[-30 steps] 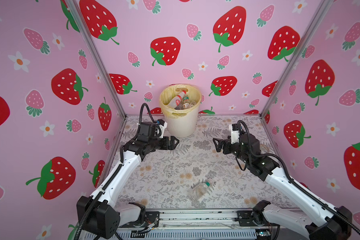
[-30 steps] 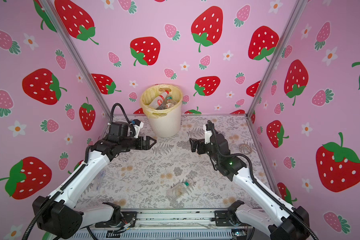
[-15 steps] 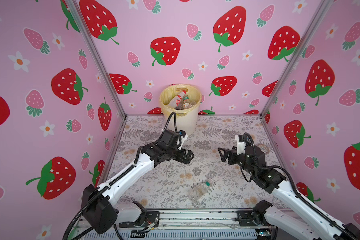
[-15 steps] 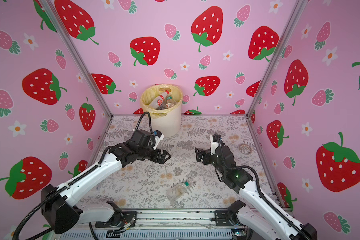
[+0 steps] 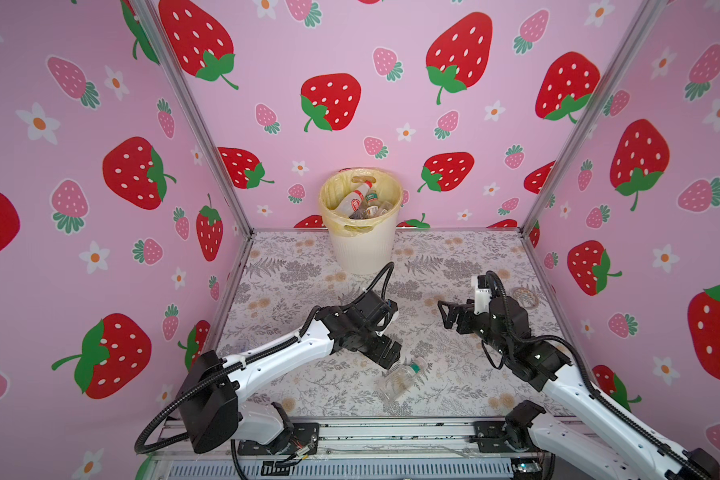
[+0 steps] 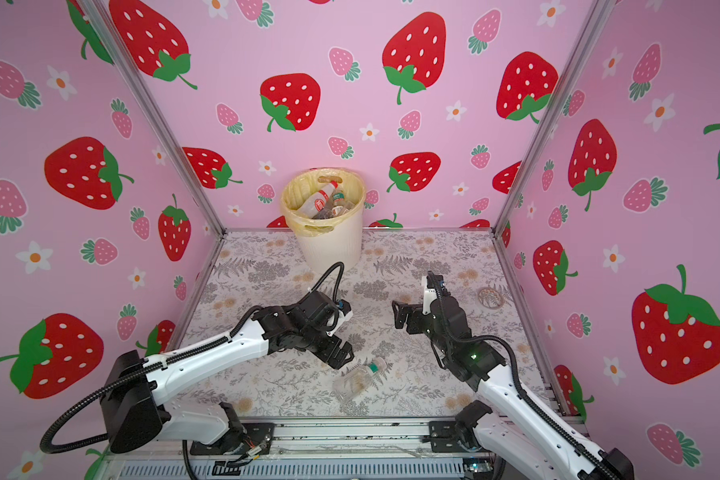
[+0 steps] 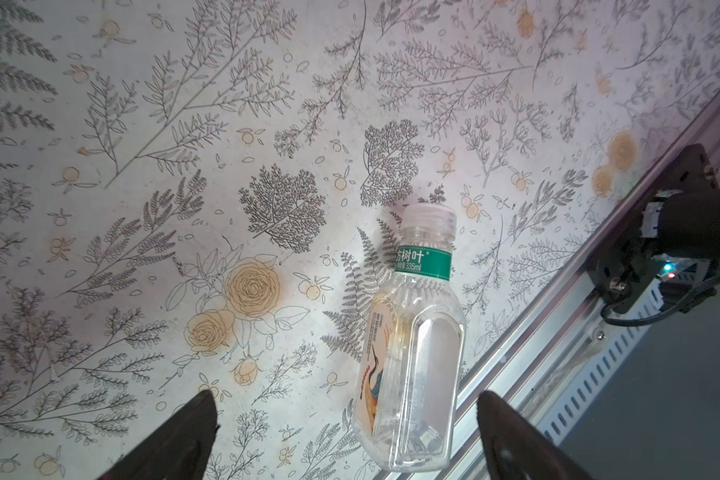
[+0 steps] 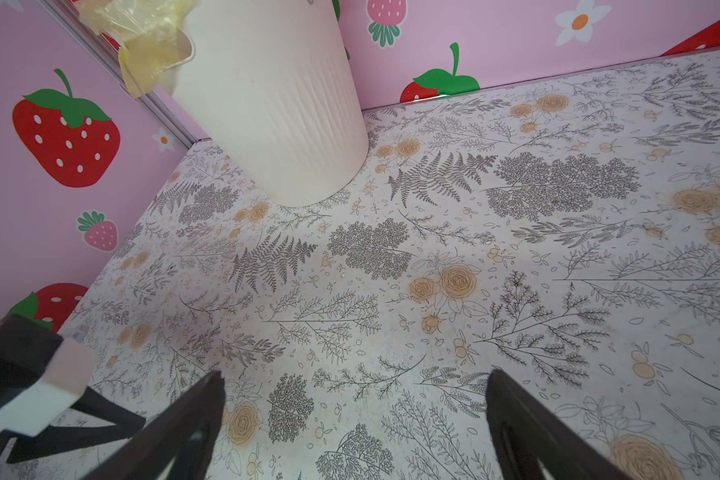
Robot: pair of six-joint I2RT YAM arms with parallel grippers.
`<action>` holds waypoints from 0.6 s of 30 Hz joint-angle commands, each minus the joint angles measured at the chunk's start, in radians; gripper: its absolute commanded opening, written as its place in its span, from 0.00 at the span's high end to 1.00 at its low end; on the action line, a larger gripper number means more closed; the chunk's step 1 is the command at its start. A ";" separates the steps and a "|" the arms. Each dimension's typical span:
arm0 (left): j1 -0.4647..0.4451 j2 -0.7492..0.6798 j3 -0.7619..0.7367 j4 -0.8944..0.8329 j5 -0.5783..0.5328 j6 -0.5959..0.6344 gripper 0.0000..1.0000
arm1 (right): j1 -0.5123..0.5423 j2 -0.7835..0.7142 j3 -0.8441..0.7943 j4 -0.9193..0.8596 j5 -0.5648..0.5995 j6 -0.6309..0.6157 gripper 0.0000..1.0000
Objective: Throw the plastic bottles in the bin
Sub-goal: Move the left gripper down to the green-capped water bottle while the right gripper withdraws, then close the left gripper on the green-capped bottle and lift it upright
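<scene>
Next, my left gripper moves back and down to close across the bottle's clear body [image 5: 394, 386] [image 7: 412, 388], because the bottle lies below it and nearer the aluminium bar.
One clear plastic bottle [image 5: 404, 376] [image 6: 360, 378] with a green neck band lies on its side on the floral mat near the front edge. My left gripper [image 5: 387, 355] [image 6: 341, 356] hovers just behind and above it, open. In the left wrist view the bottle [image 7: 412, 353] lies partly between the spread fingers of this gripper [image 7: 345, 395], nearer one finger, untouched. My right gripper [image 5: 444, 316] [image 6: 396, 316] [image 8: 355, 374] hangs open and empty over the mat's right half. The cream ribbed bin [image 5: 364, 245] [image 6: 329, 249] [image 8: 275, 104] stands at the back wall, with several bottles [image 5: 360, 201] [image 6: 323, 201] inside its yellow liner.
A small clear ring [image 5: 524, 297] [image 6: 490, 298] lies on the mat at the right wall. An aluminium rail [image 5: 391, 432] [image 7: 537, 357] runs along the front edge, close by the bottle. Pink strawberry walls close in three sides.
My left arm swung from beside the bin forward and right, down to the lying bottle. The right arm drew back a little toward the front right. Both grippers stayed open.
</scene>
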 commanded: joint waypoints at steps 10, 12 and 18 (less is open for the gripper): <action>-0.096 -0.013 -0.104 0.069 -0.018 -0.110 0.01 | -0.007 -0.010 -0.031 0.011 0.013 0.022 0.01; -0.109 -0.008 -0.109 0.078 -0.017 -0.116 0.01 | -0.007 -0.008 -0.031 0.011 0.012 0.021 0.01; -0.144 0.025 -0.146 0.108 -0.004 -0.153 0.01 | -0.007 -0.019 -0.039 0.014 0.023 0.026 0.01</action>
